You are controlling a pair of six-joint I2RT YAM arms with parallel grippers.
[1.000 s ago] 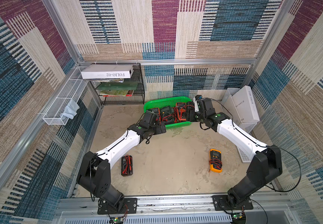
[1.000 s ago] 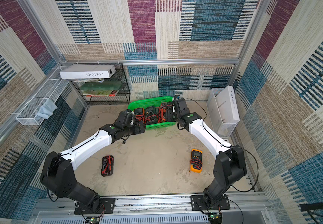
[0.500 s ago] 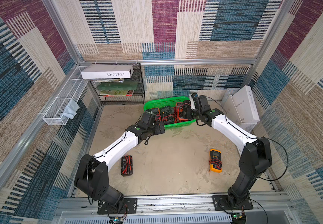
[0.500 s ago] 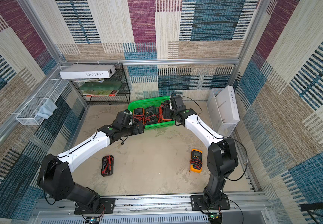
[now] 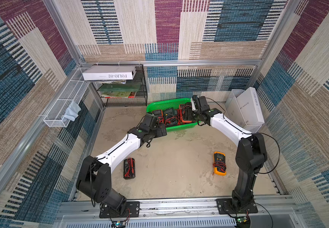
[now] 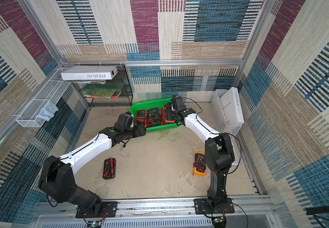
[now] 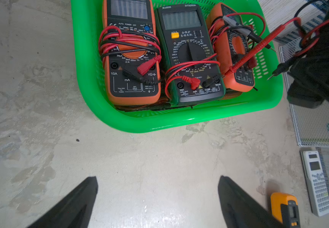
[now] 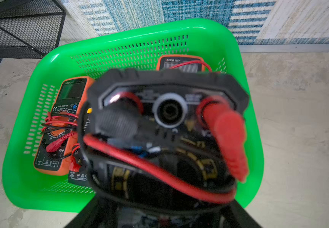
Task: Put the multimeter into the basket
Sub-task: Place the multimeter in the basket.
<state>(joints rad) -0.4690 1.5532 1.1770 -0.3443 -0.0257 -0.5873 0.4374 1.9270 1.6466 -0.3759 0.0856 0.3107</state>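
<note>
I should lower the black multimeter onto the tilted orange one below my right gripper inside the basket, then release it within the basket's rim.
In the right wrist view a black multimeter (image 8: 169, 122) with red and black leads fills the middle, and my right gripper (image 8: 159, 213) is shut on it. It hangs over the right part of the green basket (image 8: 139, 37). Both top views show this at the back of the floor, with the right gripper (image 5: 193, 115) above the basket (image 5: 167, 101) (image 6: 149, 102). In the basket lie an orange multimeter (image 7: 132, 53), a dark green one (image 7: 191, 55) and a tilted orange one (image 7: 234, 51). My left gripper (image 7: 158, 177) (image 5: 162, 130) is open and holds nothing, over bare floor just in front of the basket (image 7: 179, 122).
A black multimeter (image 5: 129, 168) lies on the floor at front left and a yellow-orange one (image 5: 219, 163) at front right. A black mesh rack (image 5: 124, 88) stands behind the basket on the left. A white wire tray with a white box (image 5: 248, 106) stands at right, a calculator (image 7: 316, 181) beside it.
My right arm has swung left with the black multimeter, from the basket's right edge to over the basket. The left arm has hardly moved and stays open.
</note>
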